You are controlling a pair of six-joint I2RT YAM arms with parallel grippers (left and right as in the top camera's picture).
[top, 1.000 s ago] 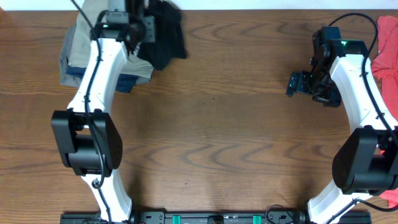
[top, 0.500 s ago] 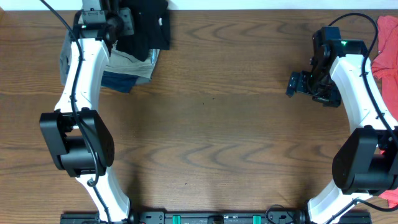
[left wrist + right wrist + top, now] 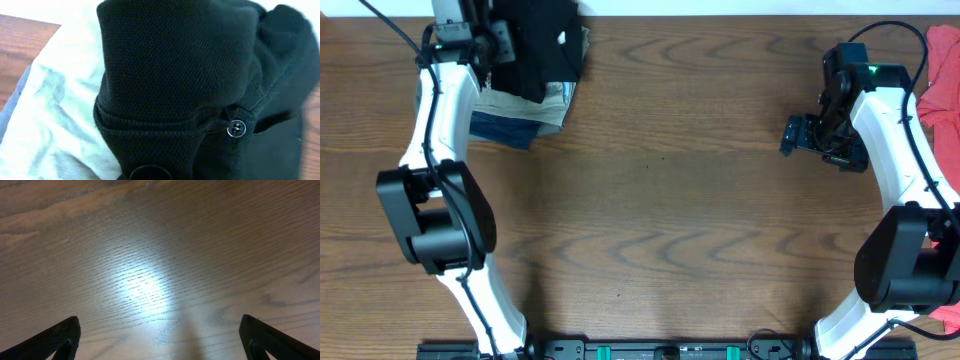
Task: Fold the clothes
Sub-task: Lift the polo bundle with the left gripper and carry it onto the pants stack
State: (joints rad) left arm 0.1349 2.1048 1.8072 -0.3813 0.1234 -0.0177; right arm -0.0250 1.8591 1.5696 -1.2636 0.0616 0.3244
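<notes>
I will next move my left gripper left in the overhead view, over the folded stack, as the black shirt [image 3: 545, 40] reaches the stack's edge by the open wood.
The black shirt [image 3: 545, 40] hangs bunched at the table's far left edge, over a stack of folded garments. My left gripper [image 3: 510, 40] is shut on it at its left side. In the left wrist view the black knit fabric [image 3: 175, 65] with a small dark button fills the frame and hides the jaws. A small white mark shows on the shirt from overhead. My right gripper [image 3: 788, 135] is open and empty over bare wood at the right; its two fingertips [image 3: 160, 332] stand wide apart.
A folded khaki garment [image 3: 510, 98] lies on a blue-grey one [image 3: 500, 128] under the shirt; the pale fabric [image 3: 60, 110] also shows in the left wrist view. A red garment [image 3: 942, 80] lies at the right edge. The wooden table [image 3: 660, 200] spans the middle.
My left gripper has carried the black shirt leftward, over the folded stack. The right arm has not moved.
</notes>
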